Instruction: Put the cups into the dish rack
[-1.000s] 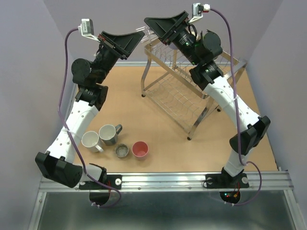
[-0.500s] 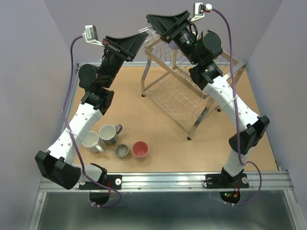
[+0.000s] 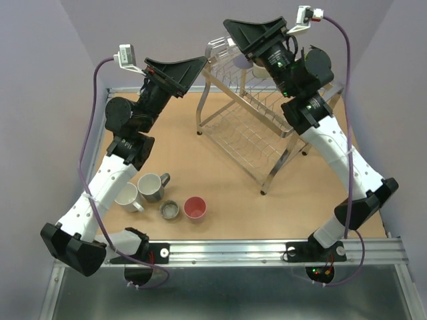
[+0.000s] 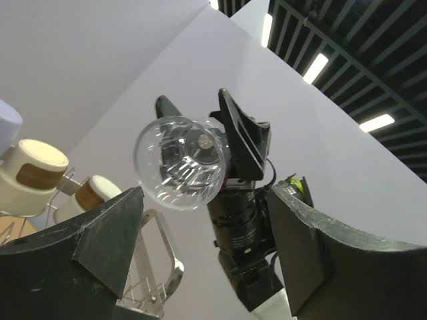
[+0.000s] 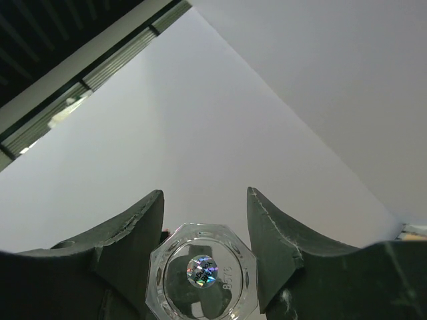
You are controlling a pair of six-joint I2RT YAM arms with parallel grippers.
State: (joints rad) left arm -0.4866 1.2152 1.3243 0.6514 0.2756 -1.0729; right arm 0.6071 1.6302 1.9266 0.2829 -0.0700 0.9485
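Note:
My right gripper swings to the rack's end beyond the cups next, tilts down and releases, since that end lies below and to its right in the top view.
A clear glass cup point(image 3: 218, 48) hangs in the air over the left end of the dish rack point(image 3: 253, 130). My right gripper point(image 3: 227, 45) is shut on it. In the right wrist view the cup's eight-sided base point(image 5: 203, 273) sits between the two fingers of the right gripper point(image 5: 205, 213). My left gripper point(image 3: 195, 65) stands open just left of and below the cup, apart from it. In the left wrist view the left gripper point(image 4: 207, 230) has wide jaws, with the glass cup point(image 4: 180, 163) above them. Two cream-and-brown cups point(image 4: 30, 173) sit on the rack.
On the table at the front left stand a white mug point(image 3: 125, 197), a grey mug point(image 3: 152, 187), a short metal cup point(image 3: 169, 211) and a pink cup point(image 3: 195, 207). The rack's looped end handle point(image 4: 163, 260) is close under my left gripper.
My right gripper closed on the glass cup, then my left gripper opened and let it go. The right arm has carried the cup slightly up and to the right.

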